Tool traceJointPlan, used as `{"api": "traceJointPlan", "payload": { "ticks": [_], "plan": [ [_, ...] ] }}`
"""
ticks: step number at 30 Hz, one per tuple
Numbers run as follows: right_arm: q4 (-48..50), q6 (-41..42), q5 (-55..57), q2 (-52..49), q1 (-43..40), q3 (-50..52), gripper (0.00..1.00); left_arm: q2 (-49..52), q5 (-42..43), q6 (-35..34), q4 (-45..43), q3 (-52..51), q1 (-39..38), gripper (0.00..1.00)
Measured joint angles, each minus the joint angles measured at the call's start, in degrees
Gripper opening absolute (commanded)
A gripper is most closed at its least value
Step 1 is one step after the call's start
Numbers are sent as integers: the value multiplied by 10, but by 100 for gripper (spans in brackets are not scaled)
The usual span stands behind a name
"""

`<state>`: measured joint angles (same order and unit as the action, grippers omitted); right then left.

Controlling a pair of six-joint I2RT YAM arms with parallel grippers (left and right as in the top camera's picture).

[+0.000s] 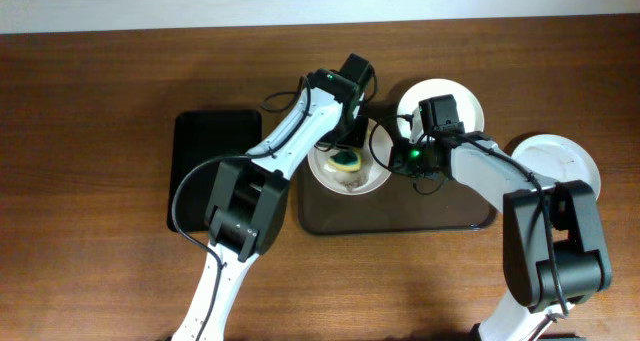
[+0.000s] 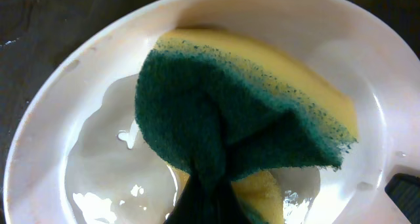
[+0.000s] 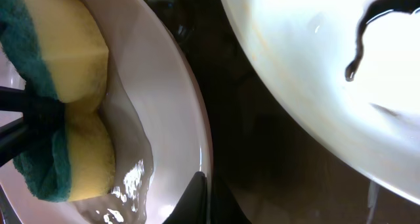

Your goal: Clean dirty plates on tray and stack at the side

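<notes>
The plain white plate is clean and lies beside the tray. I should next lift my right gripper, swing it to the right in the overhead view and lower it to release on top of that plate.
A white plate holding water sits at the left of the dark brown tray. My left gripper is shut on a yellow and green sponge and presses it into this wet plate. My right gripper is shut on the plate's right rim; it also shows in the overhead view. A second plate lies at the back of the tray, and the right wrist view shows a dark smear on it. A third, plain white plate lies on the table right of the tray.
A smaller black tray lies left of the brown tray, close to my left arm. The wooden table's far edge meets a white wall. Both arms cross over the brown tray's back half.
</notes>
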<state>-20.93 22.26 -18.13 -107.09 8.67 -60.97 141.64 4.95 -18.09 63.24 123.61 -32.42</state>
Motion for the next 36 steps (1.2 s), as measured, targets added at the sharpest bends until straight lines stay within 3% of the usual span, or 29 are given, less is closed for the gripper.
{"api": "traceJointPlan", "payload": {
  "ticks": [8, 10, 14, 19, 26, 32, 33, 36],
  "plan": [
    [0, 0, 0, 0, 0, 0, 4, 10, 13, 7, 24, 28, 3, 0],
    [-1, 0, -2, 0, 0, 0, 4, 31, 16, 16, 83, 93, 11, 0],
    [-12, -2, -15, 1, 0, 0, 4, 45, 9, 27, 163, 325, 97, 0],
    [-76, -4, 31, 76, 10, 1, 4, 41, 3, 31, 220, 370, 171, 0],
    [-160, -5, 369, 233, 179, 1, 4, 41, 3, 31, 229, 370, 175, 0],
    [-174, -13, 706, 236, 332, 1, 4, 41, 3, 31, 230, 370, 175, 0],
    [-174, -15, 815, 236, 377, 1, 4, 41, 3, 31, 229, 370, 175, 0],
    [-174, -22, 944, 236, 422, 1, 4, 41, 3, 31, 230, 370, 175, 0]
  ]
}}
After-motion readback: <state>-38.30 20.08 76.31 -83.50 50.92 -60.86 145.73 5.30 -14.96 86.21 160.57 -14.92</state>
